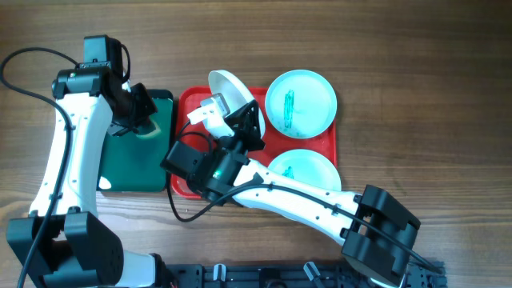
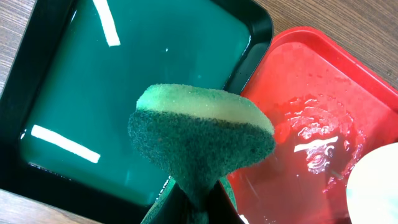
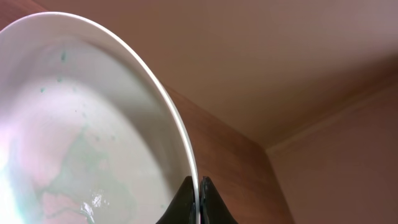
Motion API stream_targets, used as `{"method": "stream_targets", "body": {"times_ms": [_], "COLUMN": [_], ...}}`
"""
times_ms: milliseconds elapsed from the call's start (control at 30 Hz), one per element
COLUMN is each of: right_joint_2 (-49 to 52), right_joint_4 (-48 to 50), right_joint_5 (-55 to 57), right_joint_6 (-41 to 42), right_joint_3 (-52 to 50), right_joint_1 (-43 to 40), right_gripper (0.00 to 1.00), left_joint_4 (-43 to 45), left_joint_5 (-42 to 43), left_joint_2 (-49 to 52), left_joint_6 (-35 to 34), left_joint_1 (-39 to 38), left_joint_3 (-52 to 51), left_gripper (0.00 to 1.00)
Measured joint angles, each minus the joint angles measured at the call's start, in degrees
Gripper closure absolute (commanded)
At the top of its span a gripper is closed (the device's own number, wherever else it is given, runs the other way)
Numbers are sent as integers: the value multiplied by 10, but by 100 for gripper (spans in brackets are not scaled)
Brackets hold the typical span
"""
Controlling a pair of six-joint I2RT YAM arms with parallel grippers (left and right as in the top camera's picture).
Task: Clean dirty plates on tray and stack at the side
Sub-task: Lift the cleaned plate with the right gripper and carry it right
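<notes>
The table is bare past the cyan plates, so next my right gripper needs to level the white plate (image 1: 228,90), swing to the right in the overhead view and lower it there.
My right gripper (image 1: 240,120) is shut on the rim of the white plate (image 1: 228,90) and holds it tilted on edge above the left part of the red tray (image 1: 190,104). In the right wrist view the plate (image 3: 81,137) shows a faint wet greenish smear, with my right gripper's jaws (image 3: 199,193) pinching its rim. Two pale cyan plates lie on the tray, one far (image 1: 300,100) and one near (image 1: 304,168), each with a teal smear. My left gripper (image 2: 199,211) is shut on a green sponge (image 2: 202,134), over the dark green tray's right edge (image 2: 249,62); the sponge also shows in the overhead view (image 1: 146,128).
The dark green tray (image 1: 136,172) holds water and sits to the left of the red tray. The red tray floor (image 2: 311,124) is wet. Bare wooden table (image 1: 416,64) lies to the right and far side. A black cable (image 1: 20,80) loops at the far left.
</notes>
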Motion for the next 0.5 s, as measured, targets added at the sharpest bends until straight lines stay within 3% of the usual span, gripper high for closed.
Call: {"method": "stream_targets", "body": {"times_ms": [200, 367, 500], "right_joint_2": [0, -4, -43], "right_joint_4": [-29, -45, -41], "right_joint_5": [-93, -340, -543], "right_joint_6": [3, 4, -8], "right_joint_3": [0, 0, 0], "right_joint_1": [-2, -50, -153], "right_gripper": [96, 96, 95], "left_joint_4": [0, 0, 0], "left_joint_5": [0, 0, 0], "left_joint_2": [0, 0, 0], "left_joint_6": [0, 0, 0], "left_joint_1": [0, 0, 0], "left_joint_3": [0, 0, 0], "left_gripper": [96, 96, 96]}}
